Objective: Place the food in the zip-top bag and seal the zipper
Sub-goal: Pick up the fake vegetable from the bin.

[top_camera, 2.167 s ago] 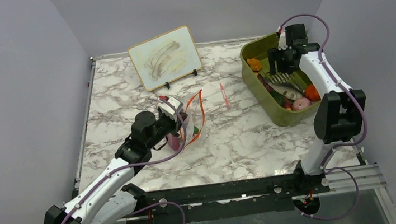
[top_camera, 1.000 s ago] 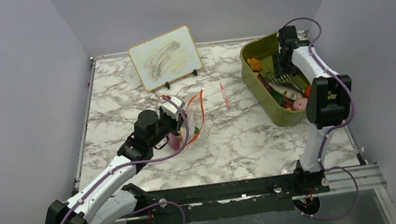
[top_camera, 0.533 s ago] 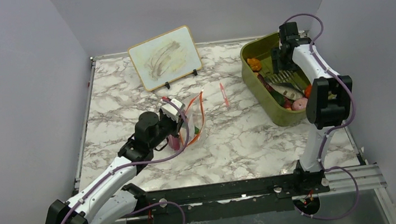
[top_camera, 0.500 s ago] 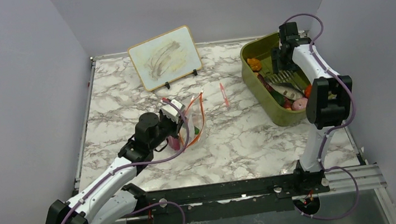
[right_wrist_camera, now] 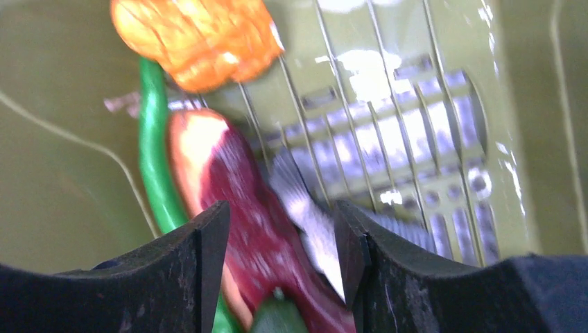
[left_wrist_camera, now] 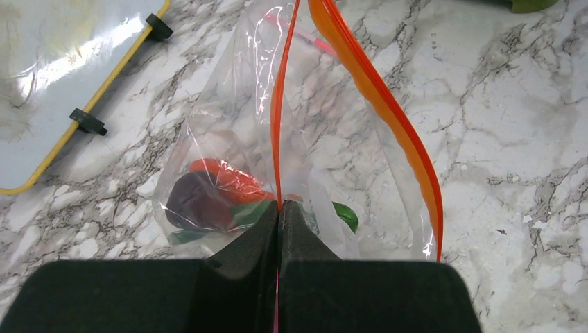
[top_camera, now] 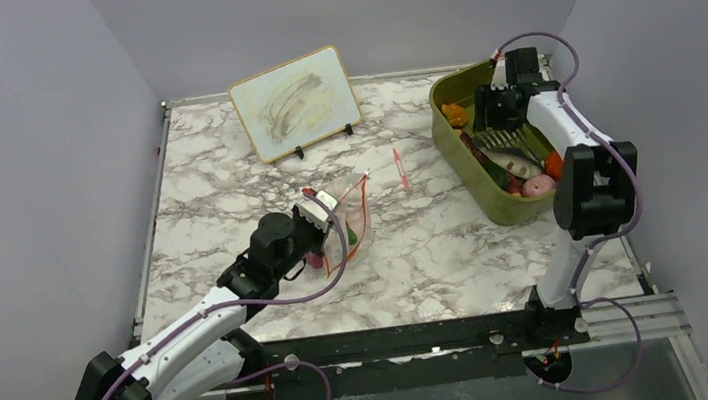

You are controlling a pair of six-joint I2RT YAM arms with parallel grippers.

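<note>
My right gripper lowers and goes outward and to the left in the top view next, around the orange food piece (top_camera: 456, 114) (right_wrist_camera: 197, 35), which lies to the left of it there.
The clear zip-top bag (top_camera: 346, 223) lies mid-table with its mouth open. My left gripper (left_wrist_camera: 279, 209) is shut on one side of the red-orange zipper strip (left_wrist_camera: 277, 118) and holds it up. The other zipper side (left_wrist_camera: 388, 118) hangs apart. Inside the bag are a dark purple piece (left_wrist_camera: 196, 203), a red piece (left_wrist_camera: 225, 175) and a green bit (left_wrist_camera: 344, 216). My right gripper (right_wrist_camera: 281, 236) is open above the dark purple-red long piece (right_wrist_camera: 249, 229) in the olive bin (top_camera: 455, 148). An orange food piece (right_wrist_camera: 197, 35) and a green stalk (right_wrist_camera: 151, 139) lie beside it.
A thin red-pink pen-like stick (top_camera: 399, 168) lies on the marble between bag and bin. A small whiteboard (top_camera: 294, 101) stands at the back. More food pieces (top_camera: 535, 176) fill the near end of the bin. Moulded ridges run across the bin floor.
My left arm has moved right and nearer with the bag's zipper strip held. My right gripper has shifted slightly inside the far end of the bin.
</note>
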